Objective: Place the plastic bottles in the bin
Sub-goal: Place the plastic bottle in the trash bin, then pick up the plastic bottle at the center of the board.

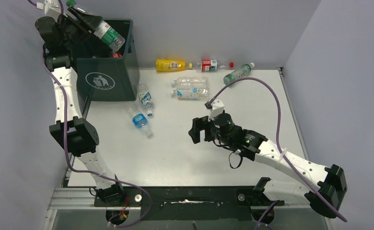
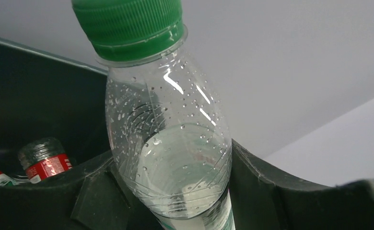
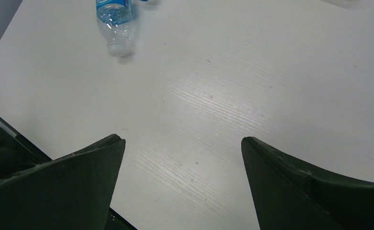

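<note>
The nearer blue-labelled bottle's cap (image 1: 149,134) (image 3: 117,49) lies below my right gripper and to its left in the top view. My right gripper moves across and down onto that cap next.
My left gripper (image 1: 87,21) is raised over the dark green bin (image 1: 106,79) and is letting go of a clear plastic bottle (image 1: 109,36) with a green label. In the left wrist view that bottle (image 2: 168,139) fills the frame between the fingers (image 2: 271,187), its green cap (image 2: 130,24) pointing up towards the camera. Down in the bin lies a red-labelled bottle (image 2: 43,160). My right gripper (image 1: 196,130) hovers open over bare table (image 3: 214,96) with nothing between its fingers. Two blue-labelled bottles (image 1: 140,120) (image 1: 146,99) lie left of it; one (image 3: 115,21) shows in the right wrist view.
Along the back of the table lie a yellow bottle (image 1: 170,64), a red-labelled one (image 1: 209,65) and a green-labelled one (image 1: 238,73). Two clear bottles (image 1: 191,81) (image 1: 191,92) lie side by side in front of them. Walls close in at the back and right.
</note>
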{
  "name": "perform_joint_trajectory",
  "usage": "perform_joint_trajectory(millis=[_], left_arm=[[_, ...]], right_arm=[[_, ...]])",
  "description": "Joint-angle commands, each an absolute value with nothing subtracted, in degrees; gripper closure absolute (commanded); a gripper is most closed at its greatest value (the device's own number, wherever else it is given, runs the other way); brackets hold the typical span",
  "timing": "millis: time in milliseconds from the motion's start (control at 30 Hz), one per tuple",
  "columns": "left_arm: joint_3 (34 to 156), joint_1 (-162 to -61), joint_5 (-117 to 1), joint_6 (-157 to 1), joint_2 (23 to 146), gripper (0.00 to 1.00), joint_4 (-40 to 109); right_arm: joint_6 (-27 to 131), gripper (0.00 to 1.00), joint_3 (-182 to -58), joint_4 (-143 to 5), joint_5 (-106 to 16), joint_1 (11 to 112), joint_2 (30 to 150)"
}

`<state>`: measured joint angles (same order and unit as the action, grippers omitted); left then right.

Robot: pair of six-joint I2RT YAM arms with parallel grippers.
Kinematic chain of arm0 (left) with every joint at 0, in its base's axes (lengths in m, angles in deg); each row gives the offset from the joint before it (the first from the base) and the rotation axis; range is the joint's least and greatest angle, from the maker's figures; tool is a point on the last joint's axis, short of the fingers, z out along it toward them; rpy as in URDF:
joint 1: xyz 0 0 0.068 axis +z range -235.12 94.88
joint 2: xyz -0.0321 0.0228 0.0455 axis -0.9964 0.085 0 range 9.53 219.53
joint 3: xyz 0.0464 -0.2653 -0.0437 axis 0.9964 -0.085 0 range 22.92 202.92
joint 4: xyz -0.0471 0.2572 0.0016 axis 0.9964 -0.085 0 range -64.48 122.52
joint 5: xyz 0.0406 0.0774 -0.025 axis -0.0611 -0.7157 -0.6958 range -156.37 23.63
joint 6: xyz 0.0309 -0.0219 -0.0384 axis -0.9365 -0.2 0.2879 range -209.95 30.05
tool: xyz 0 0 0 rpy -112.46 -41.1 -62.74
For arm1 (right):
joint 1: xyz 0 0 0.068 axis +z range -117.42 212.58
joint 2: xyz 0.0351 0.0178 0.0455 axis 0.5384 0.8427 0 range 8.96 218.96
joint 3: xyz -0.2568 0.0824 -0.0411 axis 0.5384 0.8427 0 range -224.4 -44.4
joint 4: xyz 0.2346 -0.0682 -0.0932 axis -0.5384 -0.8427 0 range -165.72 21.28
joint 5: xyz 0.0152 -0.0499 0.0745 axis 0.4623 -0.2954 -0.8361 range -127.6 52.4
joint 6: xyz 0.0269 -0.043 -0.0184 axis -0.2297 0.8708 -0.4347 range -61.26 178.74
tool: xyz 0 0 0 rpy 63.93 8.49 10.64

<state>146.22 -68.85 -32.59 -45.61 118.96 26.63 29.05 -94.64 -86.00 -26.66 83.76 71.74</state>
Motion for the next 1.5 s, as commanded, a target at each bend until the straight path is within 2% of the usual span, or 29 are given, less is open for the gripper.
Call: perform_joint_trajectory(millis=[0, 133, 200, 233, 433, 800, 1033, 1300, 1467], left_arm=[[153.0, -68.9, -37.7, -52.0, 122.0, 0.38, 23.2], [157.3, -68.9, -41.2, -55.7, 124.7, 0.30, 18.3], [159.2, -69.0, -42.7, -56.8, 125.5, 0.19, 16.0], [160.0, -69.0, -43.2, -57.2, 125.8, 0.17, 15.0], [159.7, -69.1, -44.4, -58.3, 123.2, 0.16, 10.3], [135.9, -72.6, -43.3, -58.8, 98.9, 0.15, 8.1], [116.0, -82.5, -52.7, -59.9, 83.7, 0.15, 3.7], [97.6, -91.5, -59.1, -57.3, 76.8, 0.15, 4.7], [91.2, -91.5, -60.1, -57.7, 76.1, 0.15, 6.8]], right_arm=[[28.0, 0.02, -94.3, -84.5, -26.7, 84.3, 71.7], [27.8, 0.02, -93.7, -84.4, -26.7, 84.4, 72.0], [27.7, 0.02, -93.5, -84.3, -27.0, 84.4, 72.4], [27.7, 0.02, -93.6, -84.3, -27.1, 84.4, 72.6], [27.8, 0.02, -93.8, -83.7, -27.5, 84.4, 73.8], [27.8, 0.04, -93.1, -82.0, -28.7, 84.7, 75.5], [28.3, 0.04, -92.7, -81.1, -30.1, 84.7, 76.5], [29.6, 0.05, -93.4, -79.0, -31.7, 84.7, 79.3], [32.6, 0.16, -98.5, -76.5, -33.9, 84.7, 87.2]])
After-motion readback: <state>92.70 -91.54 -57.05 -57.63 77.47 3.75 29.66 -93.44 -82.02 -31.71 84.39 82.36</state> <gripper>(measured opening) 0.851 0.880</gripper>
